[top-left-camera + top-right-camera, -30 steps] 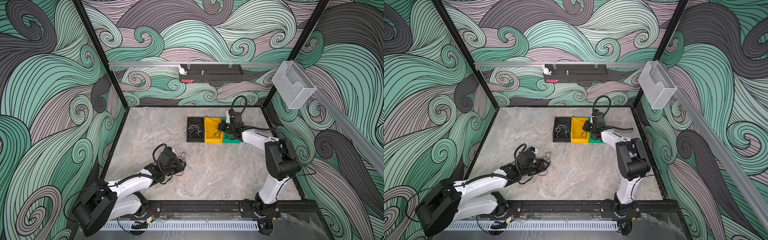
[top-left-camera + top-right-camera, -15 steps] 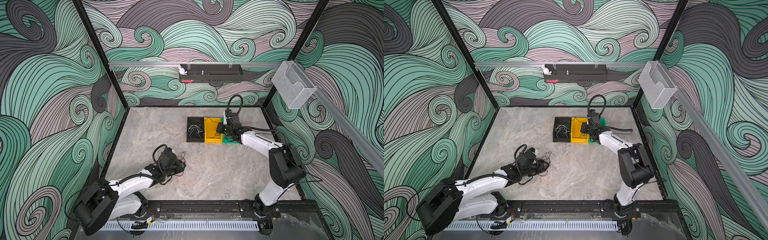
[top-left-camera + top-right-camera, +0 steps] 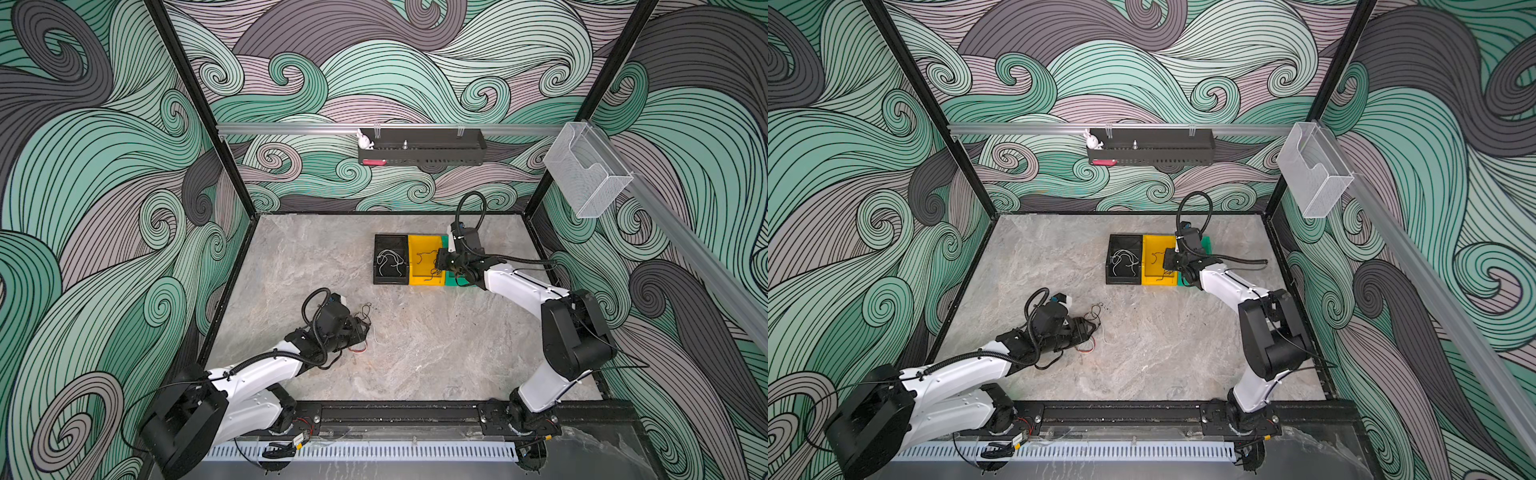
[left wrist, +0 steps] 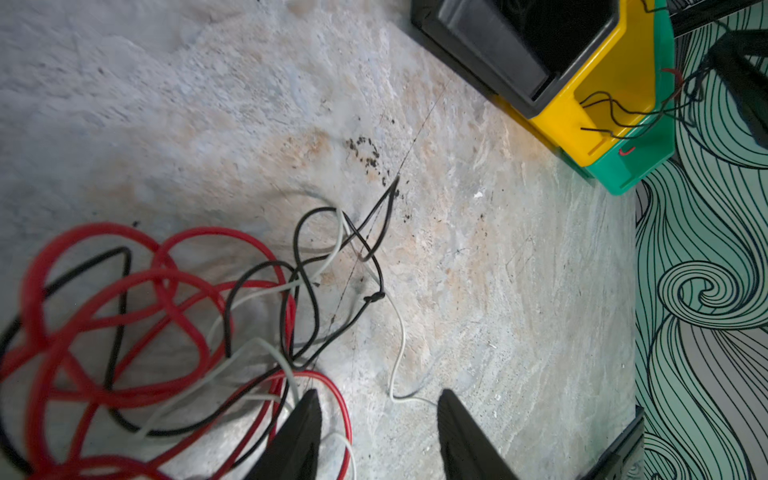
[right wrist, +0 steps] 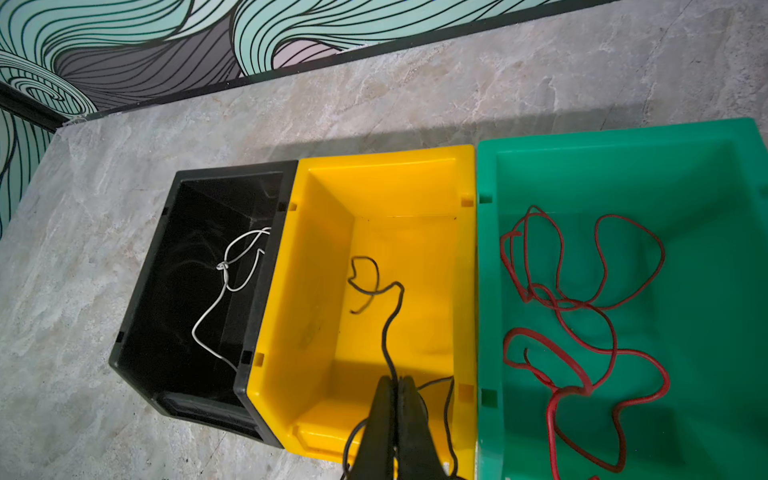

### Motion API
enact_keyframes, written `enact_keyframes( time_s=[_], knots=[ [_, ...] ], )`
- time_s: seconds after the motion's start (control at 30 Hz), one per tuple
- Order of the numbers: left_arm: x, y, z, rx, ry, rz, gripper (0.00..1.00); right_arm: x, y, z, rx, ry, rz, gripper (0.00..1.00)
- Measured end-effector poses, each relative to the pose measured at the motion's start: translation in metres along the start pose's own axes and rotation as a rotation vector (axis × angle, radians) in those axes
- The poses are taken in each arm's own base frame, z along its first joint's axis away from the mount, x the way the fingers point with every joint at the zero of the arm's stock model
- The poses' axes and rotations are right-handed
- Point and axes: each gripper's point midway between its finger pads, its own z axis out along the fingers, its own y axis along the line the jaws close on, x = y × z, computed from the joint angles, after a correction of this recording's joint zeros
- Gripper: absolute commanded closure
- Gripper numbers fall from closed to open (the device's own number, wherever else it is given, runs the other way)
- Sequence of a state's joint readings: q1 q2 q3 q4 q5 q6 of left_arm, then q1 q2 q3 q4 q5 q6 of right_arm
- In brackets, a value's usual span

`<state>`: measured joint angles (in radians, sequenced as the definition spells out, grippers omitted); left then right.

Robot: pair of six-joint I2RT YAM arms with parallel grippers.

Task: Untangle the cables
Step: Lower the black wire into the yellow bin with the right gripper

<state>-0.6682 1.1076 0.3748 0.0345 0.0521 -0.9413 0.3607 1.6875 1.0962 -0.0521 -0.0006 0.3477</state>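
Observation:
I next need to move my right gripper outward and down over the bottom of the yellow bin to let go of the black cable, because the white and red cables are in other bins.
A tangle of red, black and white cables lies on the stone floor, seen in both top views. My left gripper stands open at the tangle's edge. A loose white cable end lies between its fingers, and one fingertip sits over a red loop. My right gripper is shut on a black cable that hangs into the yellow bin; in a top view the gripper is over that bin.
Three bins stand side by side at the back: a black bin with a white cable, the yellow bin, and a green bin with a red cable. Patterned walls close in the floor.
The right arm's elbow has drifted toward the near right while its gripper stays over the yellow bin, shut on the black cable. The left arm has moved slightly toward the near left.

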Motion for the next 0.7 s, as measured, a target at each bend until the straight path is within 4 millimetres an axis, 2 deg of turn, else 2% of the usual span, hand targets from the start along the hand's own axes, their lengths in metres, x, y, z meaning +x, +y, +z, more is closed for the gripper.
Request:
enact_keyframes(
  time_s=[0.17, 0.47, 0.6, 0.7],
  knots=[
    [-0.002, 0.001, -0.003, -0.002, -0.009, -0.002, 0.51, -0.007, 0.005, 0.013, -0.005, 0.02, -0.006, 1.0],
    [-0.005, 0.009, -0.007, -0.015, -0.029, -0.013, 0.51, -0.017, 0.02, 0.053, -0.019, 0.048, -0.027, 0.99],
    [-0.005, 0.01, -0.009, -0.017, -0.034, -0.015, 0.51, -0.013, 0.019, 0.072, 0.002, 0.065, -0.041, 0.94],
    [-0.006, 0.011, -0.011, -0.015, -0.042, -0.017, 0.51, -0.009, 0.018, 0.083, 0.014, 0.081, -0.05, 0.85]
  ],
)
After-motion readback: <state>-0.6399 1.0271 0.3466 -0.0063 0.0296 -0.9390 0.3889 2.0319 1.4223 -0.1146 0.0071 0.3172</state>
